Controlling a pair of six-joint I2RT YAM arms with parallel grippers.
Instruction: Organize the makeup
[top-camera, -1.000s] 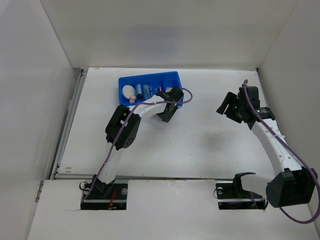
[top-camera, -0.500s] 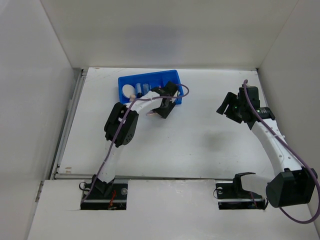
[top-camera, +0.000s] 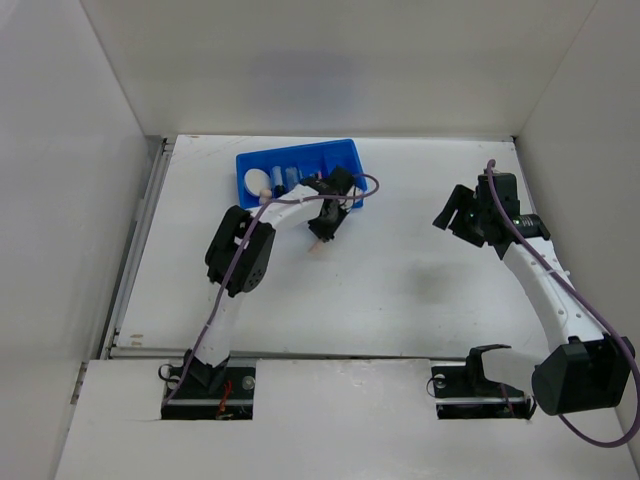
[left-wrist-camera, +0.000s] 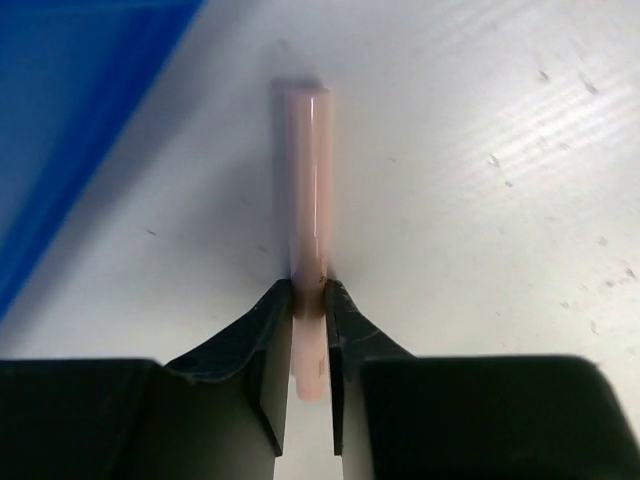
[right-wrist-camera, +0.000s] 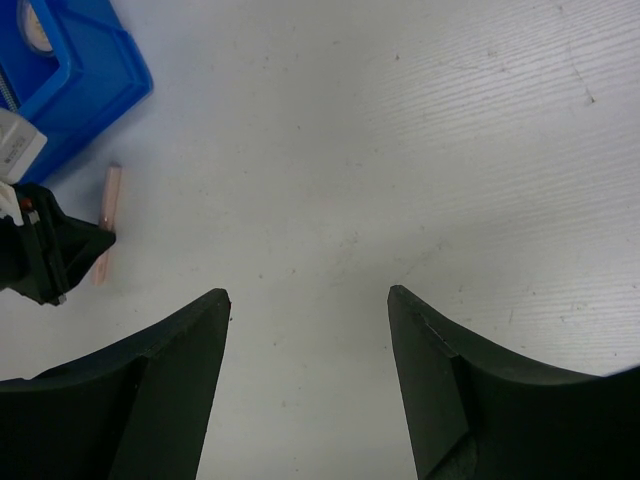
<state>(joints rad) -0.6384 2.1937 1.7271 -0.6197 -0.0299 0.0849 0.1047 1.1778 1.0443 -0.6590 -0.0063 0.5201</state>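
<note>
The left gripper will lift, carry the thin pink stick (top-camera: 318, 244) outward over the blue tray's middle section (top-camera: 312, 164) and go down to let go, as the stick is still outside the tray.
My left gripper (left-wrist-camera: 310, 290) is shut on a thin pink stick (left-wrist-camera: 308, 180), which points away from the fingers just over the white table. In the top view the left gripper (top-camera: 323, 228) is just in front of the blue tray (top-camera: 300, 157), with the pink stick (top-camera: 318, 244) poking toward the near side. The tray holds a round beige puff (top-camera: 258, 182), a peach sponge (top-camera: 265, 199) and a clear small bottle (top-camera: 291, 180). My right gripper (top-camera: 452, 215) is open and empty at the right, well away from the tray. The other makeup is hidden.
The blue tray's corner shows in the left wrist view (left-wrist-camera: 70, 100) and the right wrist view (right-wrist-camera: 80, 90). The right wrist view also shows the pink stick (right-wrist-camera: 108, 215) and the right gripper (right-wrist-camera: 308, 292) over bare table. White walls enclose the table.
My left gripper has moved a little left and nearer from the tray's right end. That gripper has closed on the pink stick, which now points toward the near edge. The right arm has not moved.
</note>
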